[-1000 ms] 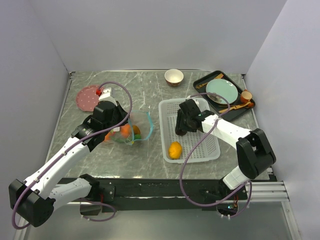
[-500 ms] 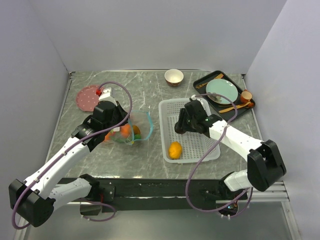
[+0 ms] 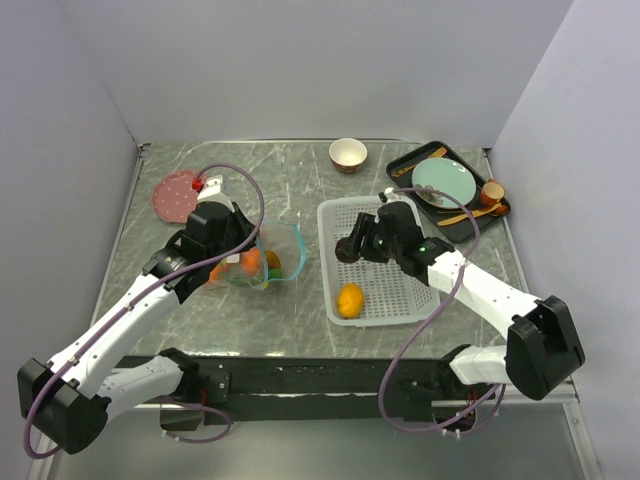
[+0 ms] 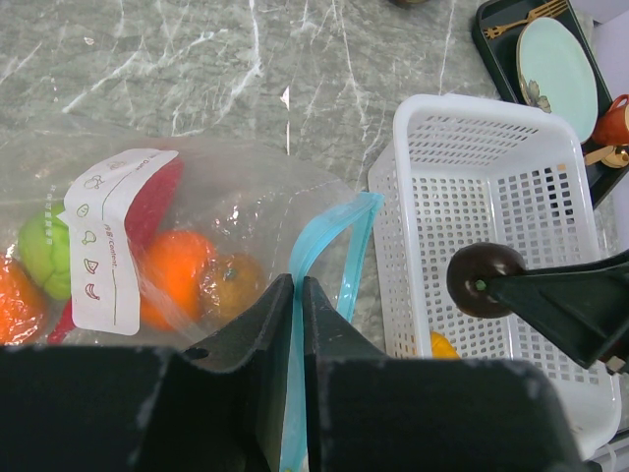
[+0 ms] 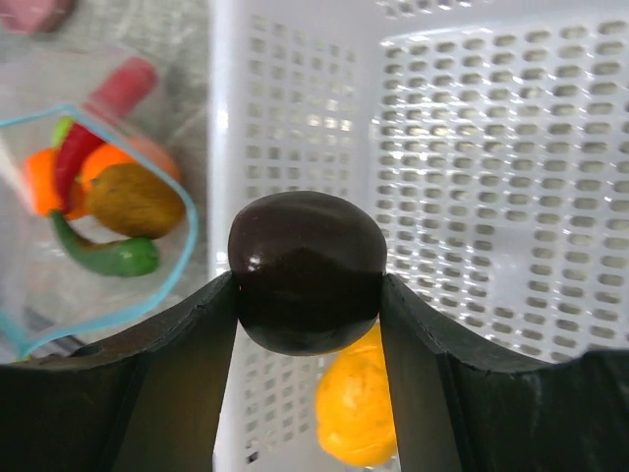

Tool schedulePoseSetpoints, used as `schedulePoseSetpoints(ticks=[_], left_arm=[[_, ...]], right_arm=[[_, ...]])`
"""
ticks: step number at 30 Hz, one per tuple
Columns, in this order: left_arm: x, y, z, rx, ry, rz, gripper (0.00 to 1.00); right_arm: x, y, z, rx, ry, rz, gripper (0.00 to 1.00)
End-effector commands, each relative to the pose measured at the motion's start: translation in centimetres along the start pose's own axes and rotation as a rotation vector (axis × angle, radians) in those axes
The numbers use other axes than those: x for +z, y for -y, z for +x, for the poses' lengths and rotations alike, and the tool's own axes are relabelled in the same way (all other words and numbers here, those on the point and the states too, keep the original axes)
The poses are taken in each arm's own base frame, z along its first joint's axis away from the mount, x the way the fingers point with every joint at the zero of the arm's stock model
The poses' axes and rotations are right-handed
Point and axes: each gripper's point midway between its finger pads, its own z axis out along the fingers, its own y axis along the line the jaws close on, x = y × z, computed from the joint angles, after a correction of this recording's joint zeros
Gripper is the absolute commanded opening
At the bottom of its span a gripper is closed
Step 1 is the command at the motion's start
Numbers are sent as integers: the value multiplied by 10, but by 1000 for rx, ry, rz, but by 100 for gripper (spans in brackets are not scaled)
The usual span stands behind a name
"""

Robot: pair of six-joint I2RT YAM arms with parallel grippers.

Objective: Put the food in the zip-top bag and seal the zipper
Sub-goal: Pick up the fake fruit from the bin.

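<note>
I need to move my right gripper past the basket's rim next and into the bag's opening (image 3: 286,253) (image 5: 103,224), which is wide open to the left of my gripper in the top view, and let go of the fruit.
The clear zip-top bag (image 3: 262,262) lies left of the basket, mouth open toward it. My left gripper (image 4: 298,280) is shut on the teal zipper (image 4: 334,236) at the near side of the mouth. Inside the bag I see an orange (image 4: 175,267), a brown kiwi (image 4: 231,283), a green apple (image 4: 41,251), a red chili (image 5: 77,157) and a green pepper (image 5: 108,256). My right gripper (image 5: 307,285) is shut on the dark round fruit (image 5: 307,270), held above the basket's left rim. Below it, the yellow fruit (image 3: 349,299) lies in the basket.
The white mesh basket (image 3: 420,300) sits mid-table. A black tray (image 3: 400,165) at the back right carries a teal plate (image 3: 445,182), wooden spoons and a small brown cup (image 3: 492,191). A bowl (image 3: 347,153) stands behind the basket. A pink plate (image 3: 176,195) lies at the back left.
My right gripper has carried the dark fruit a little left, toward the bag, while its elbow swung out to the right. The left arm and the bag have not moved.
</note>
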Motion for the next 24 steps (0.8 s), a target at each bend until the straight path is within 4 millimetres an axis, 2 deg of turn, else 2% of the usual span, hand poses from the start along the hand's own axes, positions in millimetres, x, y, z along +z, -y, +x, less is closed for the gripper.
schedulePoseSetpoints(ticks=[1, 10, 16, 22, 24], left_arm=[[-2, 5, -6, -16, 30, 26, 15], [1, 3, -2, -20, 21, 25, 15], [1, 3, -2, -20, 23, 23, 15], [1, 4, -1, -19, 18, 29, 14], [-1, 4, -2, -17, 20, 31, 15]], right_arm=[[-14, -31, -21, 19, 75, -140, 29], [-24, -82, -16, 31, 66, -346, 28], [-22, -116, -7, 8, 27, -432, 28], [-12, -142, 5, -12, -20, -479, 27], [-5, -142, 8, -19, -27, -465, 27]])
